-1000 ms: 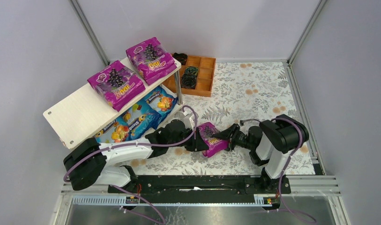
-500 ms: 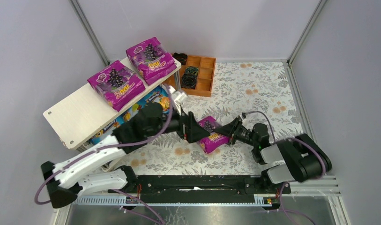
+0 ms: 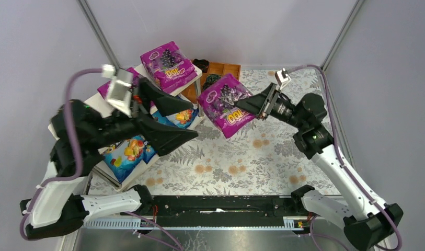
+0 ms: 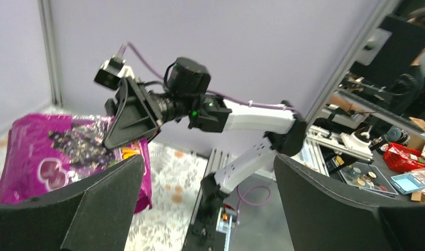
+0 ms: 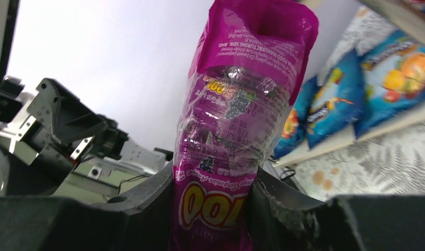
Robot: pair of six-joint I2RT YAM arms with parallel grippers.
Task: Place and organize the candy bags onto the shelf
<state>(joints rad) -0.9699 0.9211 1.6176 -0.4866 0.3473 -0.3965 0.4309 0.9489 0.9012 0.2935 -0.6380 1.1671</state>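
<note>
The shelf's top board is bare white beside the purple bags, so I will move my right gripper to the left in the top view, over the board, and release.
My right gripper is shut on the end of a magenta-purple candy bag and holds it in the air beside the right end of the shelf. In the right wrist view the bag stands pinched between my fingers. My left gripper hangs raised over the shelf's front, open and with nothing in it; its view shows the held bag ahead. Two purple bags lie on the top board. Blue bags fill the lower tier.
An orange-brown compartment tray with black coiled rings stands behind the held bag. The flower-patterned table runs on to the right. Grey walls with metal posts close in the back and both sides. My left arm hides much of the shelf's top board.
My left gripper opened, came off the purple bag and swung up and left over the shelf. My right gripper lifted that bag off the table toward the shelf's right end.
</note>
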